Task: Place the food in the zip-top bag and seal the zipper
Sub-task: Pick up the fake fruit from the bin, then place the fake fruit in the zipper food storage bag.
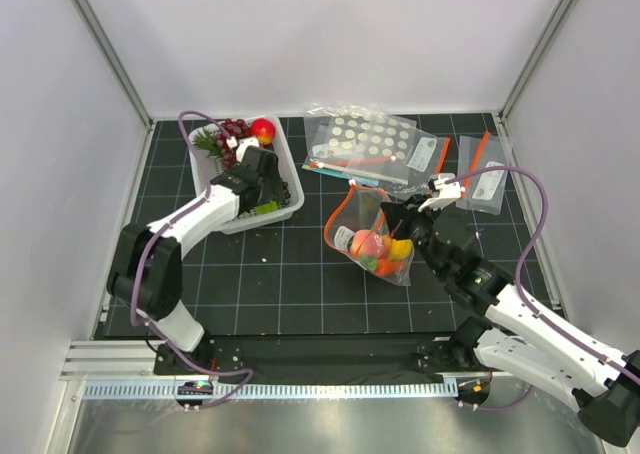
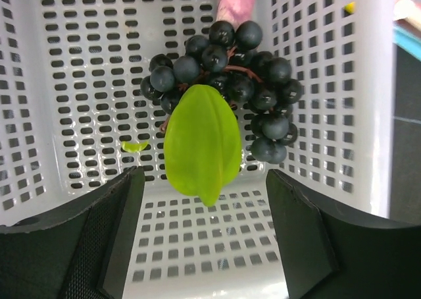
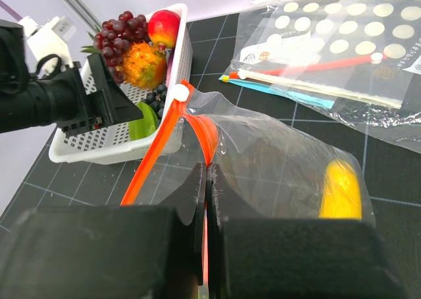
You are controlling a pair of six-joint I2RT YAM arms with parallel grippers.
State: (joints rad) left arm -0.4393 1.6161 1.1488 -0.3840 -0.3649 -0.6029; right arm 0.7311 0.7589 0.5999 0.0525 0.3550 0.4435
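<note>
Next, my left gripper will lower its open fingers around the free near half of the green piece [image 2: 201, 143] below and close, as dark grapes lie against its far end.
The zip-top bag [image 1: 375, 236] lies mid-table with its mouth held open; it holds a pink peach [image 1: 365, 242], a yellow banana [image 1: 400, 247] and other small pieces. My right gripper [image 1: 392, 214] is shut on the bag's orange-red zipper [image 3: 209, 137] at one lip, and the banana [image 3: 340, 188] shows through the plastic. My left gripper [image 1: 263, 182] is open inside the white basket [image 1: 290, 169], its fingers [image 2: 118, 226] on either side of a green piece [image 2: 201, 143] that lies against dark grapes [image 2: 256, 91]. The fingers do not touch it.
The basket also holds a red-yellow fruit [image 1: 262, 129], dark red grapes [image 3: 122, 29] and a spiky orange fruit [image 3: 143, 65]. A dotted clear bag [image 1: 365, 144] and labelled bags [image 1: 480, 174] lie behind the zip-top bag. Walls close the cell on three sides.
</note>
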